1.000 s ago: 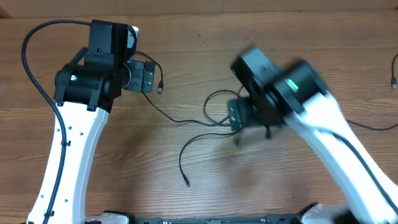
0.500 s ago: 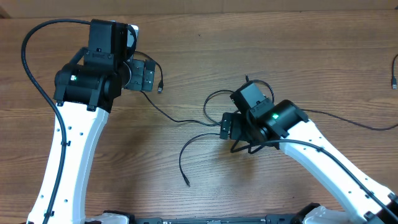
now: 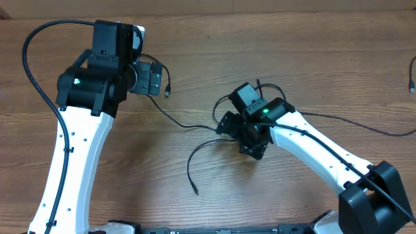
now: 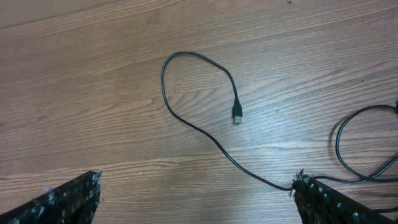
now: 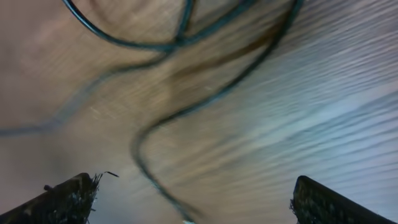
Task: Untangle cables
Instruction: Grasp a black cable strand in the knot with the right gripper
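Observation:
The black free-end strand [image 3: 220, 140] runs clear of the crossing beside it, so the robot's right gripper needs to go down next, to the left in the overhead view, onto that strand.
Thin black cables lie tangled at the table's middle [image 3: 224, 110]. One strand runs up-left from the tangle to a small plug [image 3: 167, 92]. Another curls down to a free end [image 3: 195, 190]. My left gripper [image 3: 158, 79] is open and empty just left of that plug. In the left wrist view the looped cable and its plug [image 4: 237, 118] lie ahead of the open fingers [image 4: 196, 190]. My right gripper [image 3: 229, 123] is open low over the tangle. The right wrist view is blurred, with cable strands [image 5: 180, 43] above the open fingers [image 5: 193, 196].
A further thin cable [image 3: 364, 125] runs from the tangle to the right edge. Another plug end [image 3: 411, 83] shows at the far right. A thick black robot wire [image 3: 29, 58] arcs beside the left arm. The table is bare wood.
The right arm has swung in and turned, bringing its gripper left and down onto the tangle. The left arm and the cables by it have not moved.

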Motion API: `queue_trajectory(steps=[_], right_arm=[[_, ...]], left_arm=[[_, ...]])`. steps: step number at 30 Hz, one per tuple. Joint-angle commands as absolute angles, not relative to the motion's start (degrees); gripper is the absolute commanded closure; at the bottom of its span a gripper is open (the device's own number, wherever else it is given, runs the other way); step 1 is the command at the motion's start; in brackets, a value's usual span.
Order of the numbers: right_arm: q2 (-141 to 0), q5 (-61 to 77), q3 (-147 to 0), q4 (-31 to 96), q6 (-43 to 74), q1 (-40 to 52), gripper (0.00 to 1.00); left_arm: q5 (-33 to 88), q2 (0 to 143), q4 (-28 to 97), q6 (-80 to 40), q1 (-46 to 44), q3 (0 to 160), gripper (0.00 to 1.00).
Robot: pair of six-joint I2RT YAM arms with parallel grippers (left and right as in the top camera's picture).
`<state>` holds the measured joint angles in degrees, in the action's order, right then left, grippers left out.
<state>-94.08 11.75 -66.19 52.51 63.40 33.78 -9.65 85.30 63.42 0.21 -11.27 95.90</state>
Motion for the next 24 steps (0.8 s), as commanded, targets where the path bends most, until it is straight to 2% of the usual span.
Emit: queue_trajectory(steps=[1, 6, 18, 24], right_arm=[[-94.0, 12.6, -65.6, 49.1, 82.5, 33.6, 0.0], [-94.3, 14.1, -65.6, 45.0, 92.3, 33.8, 0.0], [-102.9, 18.5, -63.8, 40.2, 95.7, 37.5, 0.0], [-103.0, 15.8, -63.8, 39.7, 96.0, 37.6, 0.04]], left_arm=[[-8.9, 84.6, 63.2, 1.1, -11.4, 95.7, 0.0], [-8.9, 84.6, 63.2, 1.1, -11.4, 95.7, 0.0], [-8.9, 84.6, 63.2, 0.8, -11.4, 95.7, 0.0], [-8.9, 84.6, 63.2, 0.8, -11.4, 95.7, 0.01]])
